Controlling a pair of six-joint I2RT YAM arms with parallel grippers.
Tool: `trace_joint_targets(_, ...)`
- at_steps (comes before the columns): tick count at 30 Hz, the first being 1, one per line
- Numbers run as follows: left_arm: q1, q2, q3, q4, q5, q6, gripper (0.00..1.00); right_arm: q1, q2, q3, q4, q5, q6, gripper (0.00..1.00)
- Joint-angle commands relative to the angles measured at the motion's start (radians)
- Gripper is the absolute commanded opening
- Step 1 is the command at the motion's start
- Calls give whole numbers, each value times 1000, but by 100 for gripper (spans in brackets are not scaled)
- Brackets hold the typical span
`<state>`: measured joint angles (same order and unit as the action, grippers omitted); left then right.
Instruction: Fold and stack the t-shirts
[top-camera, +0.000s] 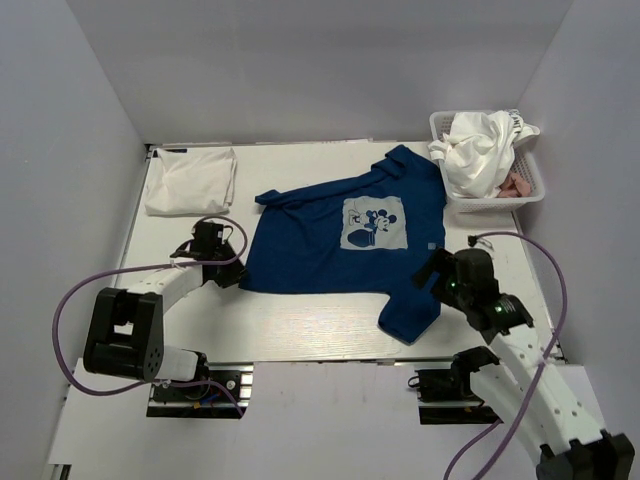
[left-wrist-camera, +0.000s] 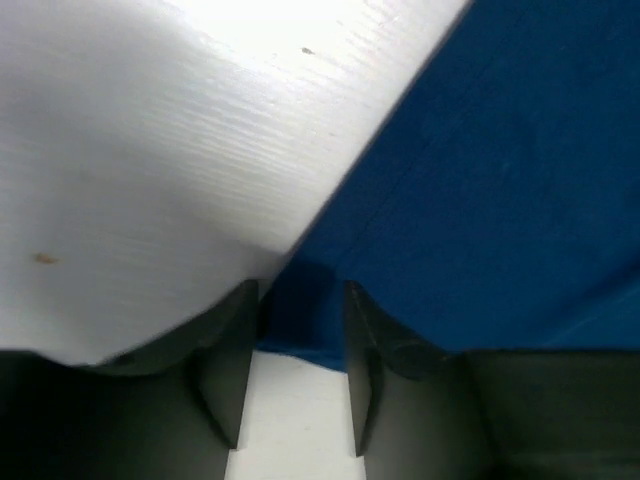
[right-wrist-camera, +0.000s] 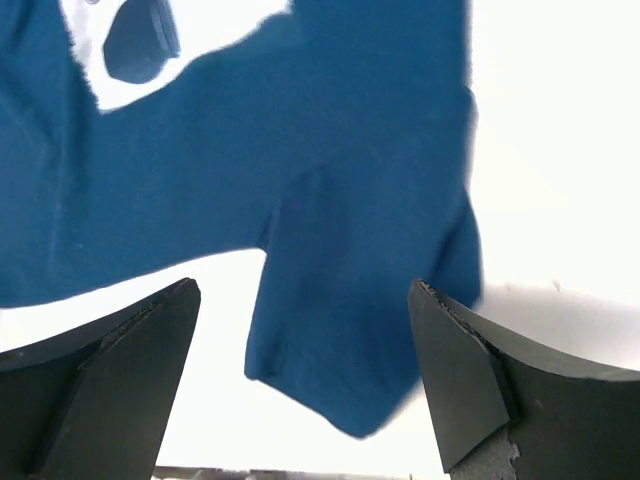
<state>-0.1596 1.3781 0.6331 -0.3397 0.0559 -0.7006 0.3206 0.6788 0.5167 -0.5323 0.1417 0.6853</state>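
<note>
The t-shirt's near sleeve sticks out below my right gripper and back toward the base, so next the gripper will lower its open fingers back onto the middle of that sleeve (top-camera: 415, 307) (right-wrist-camera: 345, 295).
A navy blue t-shirt (top-camera: 330, 250) with a white cartoon print lies spread flat mid-table. My left gripper (top-camera: 232, 272) sits low at its near left corner. In the left wrist view that gripper (left-wrist-camera: 300, 290) straddles the blue hem (left-wrist-camera: 300, 320), its jaws partly apart with a gap still showing. My right gripper (top-camera: 432, 270) hovers wide open over the near right sleeve (right-wrist-camera: 350, 330), holding nothing. A folded white t-shirt (top-camera: 190, 180) rests at the back left. Another white t-shirt (top-camera: 480, 150) is heaped in the basket, with a pink one (top-camera: 515, 185) beside it.
The white mesh basket (top-camera: 530, 190) stands at the back right corner. Grey walls close in the table on three sides. Purple cables (top-camera: 90, 290) loop beside both arms near the front edge.
</note>
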Motion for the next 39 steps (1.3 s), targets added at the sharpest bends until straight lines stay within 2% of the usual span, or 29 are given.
trace_joint_targets(1,-3,24,-67,96,105,1,25,-3,-51,2,-207,71,106,90)
trace_joint_targets(2,-3,24,-79,108,114,1,8,-5,-50,2,-221,61,117,90)
trace_joint_targets(3,-3,33,-90,108,114,-10,0,-3,-45,-12,-231,50,126,90)
trace_joint_targets(6,-3,12,-104,122,124,-10,0,0,-19,-53,-227,-7,135,90)
trace_joint_targets(11,-3,-117,-95,122,101,-10,0,1,34,-116,-160,-85,143,90)
trace_joint_targets(13,-3,-184,-73,99,91,-1,0,0,48,-155,-107,-103,146,88)
trace_joint_targets(15,-3,-215,-52,79,79,10,0,0,83,-187,-59,-99,140,81)
trace_joint_targets(17,-3,-247,-41,65,79,10,0,0,125,-190,-3,-70,123,67)
trace_joint_targets(18,-3,-248,-41,65,79,10,0,0,136,-193,30,-57,117,47)
trace_joint_targets(20,-3,-269,-17,74,79,21,0,0,165,-176,95,-8,106,30)
trace_joint_targets(21,-3,-269,-7,83,88,21,0,0,182,-166,122,7,86,12)
trace_joint_targets(22,-3,-269,2,84,88,32,0,0,195,-153,136,7,83,0)
trace_joint_targets(28,-3,-338,135,73,61,32,0,0,125,100,35,87,-32,0)
trace_joint_targets(30,-3,-361,201,83,33,32,0,0,81,280,21,139,-46,0)
trace_joint_targets(31,-3,-370,232,84,24,32,0,0,53,314,32,145,-71,0)
trace_joint_targets(32,-3,-382,300,84,24,32,0,1,29,398,41,151,-76,0)
trace_joint_targets(34,-3,-383,379,74,-10,32,0,0,16,451,89,139,-111,0)
trace_joint_targets(35,-3,-395,455,74,-10,32,0,1,22,542,94,153,-121,0)
trace_joint_targets(38,-3,-416,608,51,-73,56,0,0,39,650,92,164,-193,0)
trace_joint_targets(39,-3,-416,641,36,-73,56,0,0,39,760,95,156,-207,0)
